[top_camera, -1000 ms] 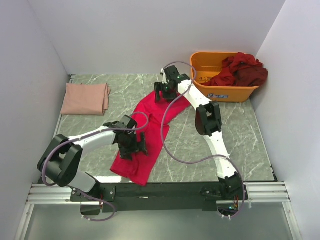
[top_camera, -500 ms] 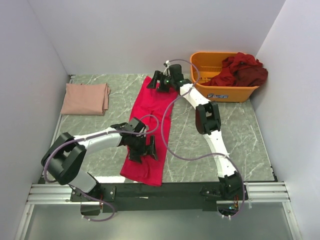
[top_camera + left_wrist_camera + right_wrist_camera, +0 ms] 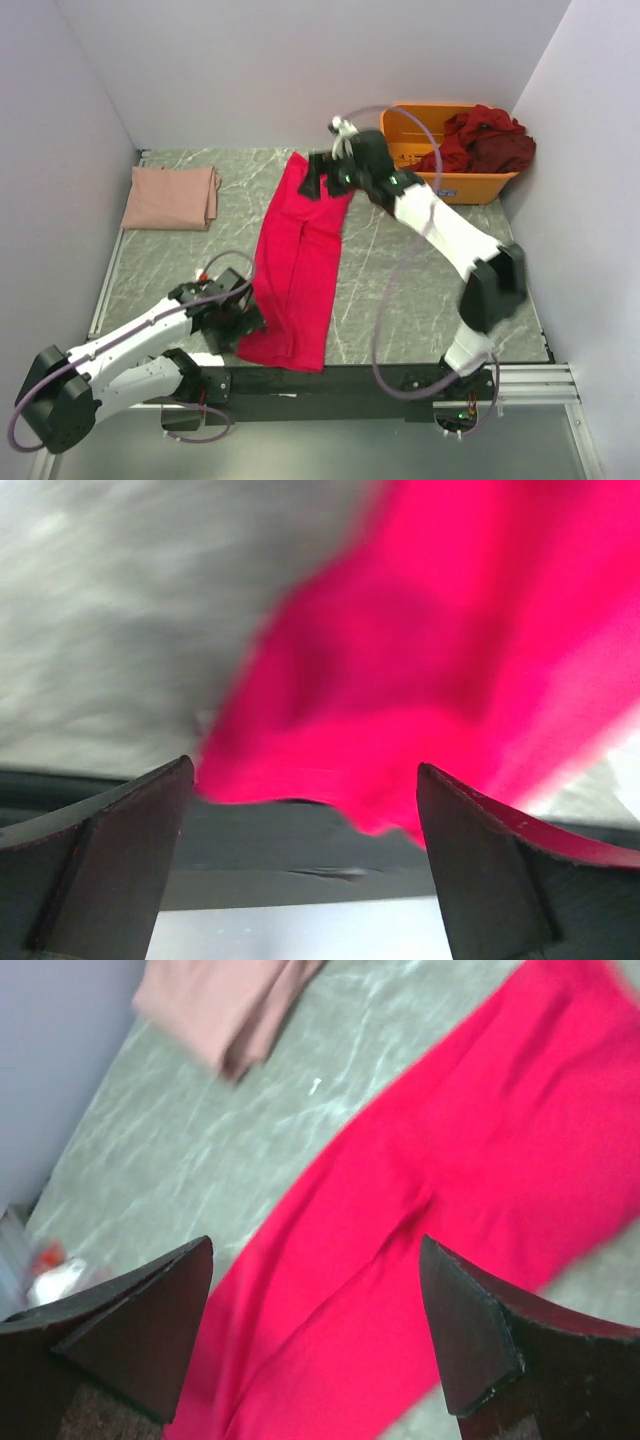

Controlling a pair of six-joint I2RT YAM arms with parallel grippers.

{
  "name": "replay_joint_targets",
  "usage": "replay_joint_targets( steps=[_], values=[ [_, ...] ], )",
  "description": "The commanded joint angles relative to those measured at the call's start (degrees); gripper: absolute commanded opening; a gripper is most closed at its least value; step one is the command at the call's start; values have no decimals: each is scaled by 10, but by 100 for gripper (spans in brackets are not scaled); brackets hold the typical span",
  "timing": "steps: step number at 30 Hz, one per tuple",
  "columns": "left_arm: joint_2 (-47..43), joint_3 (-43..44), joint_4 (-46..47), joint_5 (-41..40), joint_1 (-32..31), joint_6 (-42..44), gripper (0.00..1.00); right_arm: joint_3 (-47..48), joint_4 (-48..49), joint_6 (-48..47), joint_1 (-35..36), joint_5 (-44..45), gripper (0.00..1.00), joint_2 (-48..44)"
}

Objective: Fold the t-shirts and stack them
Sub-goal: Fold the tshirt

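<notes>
My left gripper moves down onto the red shirt's near corner (image 3: 244, 353) (image 3: 220, 778) next, shifting left in its wrist view, since that corner sits off-center beside one finger.
The bright pinkish-red t-shirt (image 3: 295, 260) lies flat as a long narrow strip from the back middle of the table to its front edge. My left gripper (image 3: 238, 318) is open and empty, just left of the shirt's near end; the left wrist view shows the shirt's hem (image 3: 430, 660) beyond its open fingers (image 3: 140, 820). My right gripper (image 3: 325, 182) is open and empty above the shirt's far end (image 3: 450, 1160). The pale dusty pink t-shirt (image 3: 170, 196) lies folded at the back left and also shows in the right wrist view (image 3: 220, 1000). Dark maroon t-shirts (image 3: 485, 140) are heaped in the bin.
The orange plastic bin (image 3: 415, 125) stands at the back right against the wall. White walls close in the table on the left, back and right. The black front rail (image 3: 330, 380) runs along the near edge, just under the red shirt's hem.
The red shirt went from a bunched diagonal to a straight long strip. Both grippers moved away from it. The left arm drew back to the near left; the right arm's elbow swung right.
</notes>
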Motion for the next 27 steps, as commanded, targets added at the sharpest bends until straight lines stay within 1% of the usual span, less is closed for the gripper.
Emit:
replay_joint_targets(
  steps=[1, 2, 4, 5, 6, 8, 11, 12, 15, 16, 17, 18, 19, 22, 23, 25, 27],
  values=[
    [-36, -37, -37, -26, 3, -91, 97, -171, 22, 14, 18, 66, 89, -96],
    [-42, -49, -38, -22, 3, -95, 95, -204, 36, 34, 29, 68, 89, -116],
    [-56, -59, -49, -16, 3, -107, 84, -277, 61, 50, 38, 59, 89, -165],
    [-61, -69, -55, -12, 3, -107, 80, -294, 65, 57, 47, 65, 89, -178],
    [-71, -76, -57, -5, 3, -109, 71, -306, 59, 63, 52, 75, 89, -188],
    [-81, -94, -45, 5, 3, -99, 66, -331, 53, 60, 61, 87, 89, -214],
    [-85, -119, -15, 11, 3, -101, 55, -364, 34, 51, 79, 118, 88, -252],
    [-75, -123, 3, 13, 3, -97, 47, -373, 25, 48, 92, 133, 88, -276],
    [-50, -128, 24, 9, 3, -93, 37, -432, 17, 35, 128, 143, 88, -319],
    [-44, -126, 36, 7, 4, -90, 27, -447, 10, 31, 166, 142, 88, -343],
    [-38, -121, 42, 5, 3, -87, 21, -472, 4, 31, 188, 151, 87, -354],
    [-30, -118, 47, 5, 3, -80, 9, -483, -4, 34, 215, 161, 87, -369],
    [-26, -116, 48, 3, 3, -79, 1, -498, -9, 37, 267, 170, 87, -375],
    [-22, -105, 43, 8, 2, -73, 1, -510, -32, 67, 345, 210, 86, -366],
    [-25, -103, 33, 7, 2, -75, 1, -512, -36, 96, 387, 233, 85, -359],
    [-44, -105, 26, 6, 2, -82, 1, -522, -37, 123, 417, 254, 85, -332],
    [-65, -108, 21, 5, 2, -85, 1, -525, -38, 140, 461, 312, 84, -304]
  ],
)
